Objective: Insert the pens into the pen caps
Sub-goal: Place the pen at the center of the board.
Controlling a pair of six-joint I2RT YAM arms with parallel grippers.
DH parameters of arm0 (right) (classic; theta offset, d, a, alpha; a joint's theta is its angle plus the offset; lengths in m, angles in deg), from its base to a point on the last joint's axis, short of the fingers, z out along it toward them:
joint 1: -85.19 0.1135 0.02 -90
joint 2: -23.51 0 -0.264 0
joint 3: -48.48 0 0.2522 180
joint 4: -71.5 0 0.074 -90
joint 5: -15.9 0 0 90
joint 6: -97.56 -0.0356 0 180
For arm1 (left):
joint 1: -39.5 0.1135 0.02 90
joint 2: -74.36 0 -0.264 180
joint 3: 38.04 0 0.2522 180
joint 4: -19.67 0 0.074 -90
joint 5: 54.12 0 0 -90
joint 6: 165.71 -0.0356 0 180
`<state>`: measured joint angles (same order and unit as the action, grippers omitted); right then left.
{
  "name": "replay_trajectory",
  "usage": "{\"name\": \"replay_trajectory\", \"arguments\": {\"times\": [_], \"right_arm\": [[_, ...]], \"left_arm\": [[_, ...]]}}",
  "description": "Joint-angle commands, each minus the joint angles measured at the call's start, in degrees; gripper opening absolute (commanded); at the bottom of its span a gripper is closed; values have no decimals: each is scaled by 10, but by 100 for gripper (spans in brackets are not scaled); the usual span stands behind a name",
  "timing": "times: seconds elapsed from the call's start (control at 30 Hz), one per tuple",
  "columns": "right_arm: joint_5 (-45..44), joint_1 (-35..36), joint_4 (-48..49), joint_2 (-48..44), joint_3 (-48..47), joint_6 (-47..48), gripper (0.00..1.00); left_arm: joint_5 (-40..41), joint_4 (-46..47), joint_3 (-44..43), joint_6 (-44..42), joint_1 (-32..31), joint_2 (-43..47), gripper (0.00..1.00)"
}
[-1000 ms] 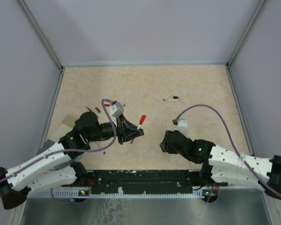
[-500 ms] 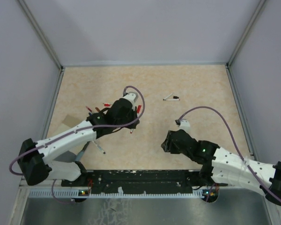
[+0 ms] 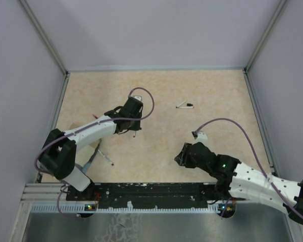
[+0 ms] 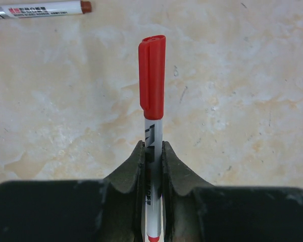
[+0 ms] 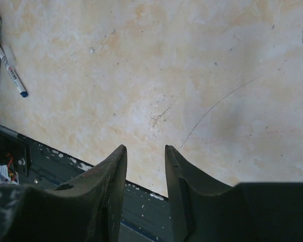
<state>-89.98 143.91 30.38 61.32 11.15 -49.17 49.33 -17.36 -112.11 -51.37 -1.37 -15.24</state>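
My left gripper should move down and slightly outward to the bare table next and release the white-barrelled pen there, because the pen already has its red pen cap on.
My left gripper is shut on a white-barrelled pen that wears a red pen cap, held low over the table. In the top view this gripper is left of centre. Another pen with a dark-red end lies just beyond it. My right gripper stands open with nothing between its fingers, near the front edge. A blue-tipped pen lies far to its left. A black-capped pen lies at the back.
The black base rail runs along the near edge, right under my right gripper. Grey walls close in the tan table on three sides. A purple cable loops over the right arm.
My left arm has moved toward the back, carrying the red-capped pen. The right gripper's jaws have narrowed a little and that arm has shifted slightly.
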Motion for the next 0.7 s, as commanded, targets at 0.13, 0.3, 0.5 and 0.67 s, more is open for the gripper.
{"name": "replay_trajectory", "arguments": {"times": [0.13, 0.3, 0.5, 0.67], "right_arm": [[14, -4, 37, -12, 9, -20, 35], [18, -3, 36, -9, 10, -19, 35], [25, -4, 33, -13, 14, -19, 35], [26, -4, 34, -16, 17, -20, 35]], "left_arm": [[-32, 30, -77, -30, 51, -103, 0], [-18, 25, -121, -28, 56, -171, 2], [12, 5, -157, -21, 59, -220, 7], [6, 6, -154, -18, 62, -230, 19]]}}
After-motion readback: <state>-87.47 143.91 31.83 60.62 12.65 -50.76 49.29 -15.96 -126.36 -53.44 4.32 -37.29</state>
